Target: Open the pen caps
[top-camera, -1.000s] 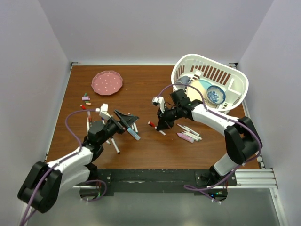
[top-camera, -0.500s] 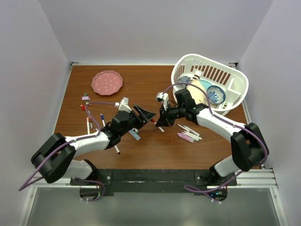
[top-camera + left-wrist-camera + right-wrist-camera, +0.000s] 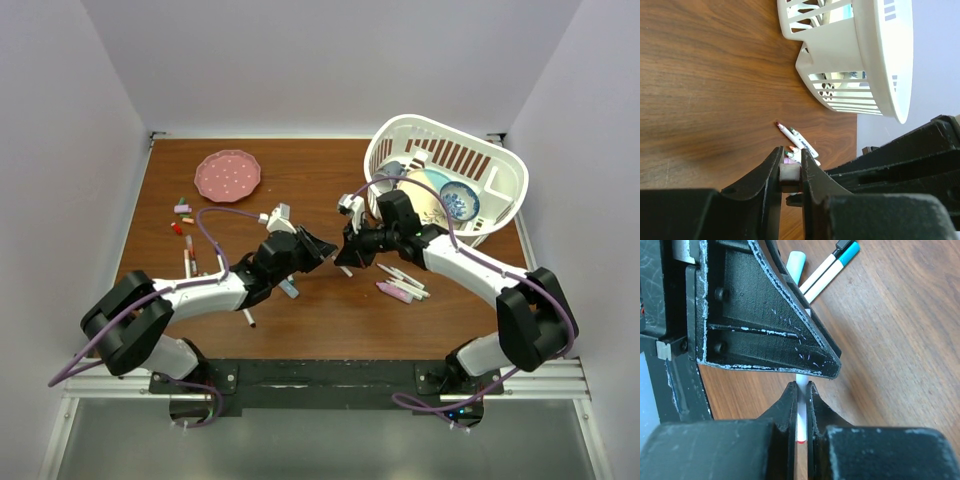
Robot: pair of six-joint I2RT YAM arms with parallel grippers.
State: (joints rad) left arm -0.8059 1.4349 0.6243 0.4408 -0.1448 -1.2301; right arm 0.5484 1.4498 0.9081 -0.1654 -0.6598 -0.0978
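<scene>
The left gripper will move outward and to the left in the top view and let go of the red cap beside the loose caps, since caps are gathered there.
A slim white pen is held off the table between both grippers at mid-table. In the right wrist view my right gripper (image 3: 800,390) is shut on its white barrel (image 3: 801,412), which has a red band near the bottom. My left gripper (image 3: 789,170) is shut on the pen's other end, the red cap (image 3: 789,181), a pale and dark red stub between its fingers. From above, the left gripper (image 3: 326,250) and right gripper (image 3: 345,256) meet tip to tip. Loose caps (image 3: 183,208) lie at the far left.
A white basket (image 3: 500,165) holding a patterned bowl (image 3: 458,200) stands at the back right. Uncapped pens (image 3: 405,280) and a pink highlighter (image 3: 393,291) lie under the right arm. More pens (image 3: 190,262) lie at the left, and a pink plate (image 3: 228,174) sits behind them.
My left arm swung right from the left pens to the right gripper and closed its jaws on the pen's end. The right gripper lifted the pen a little and moved back.
</scene>
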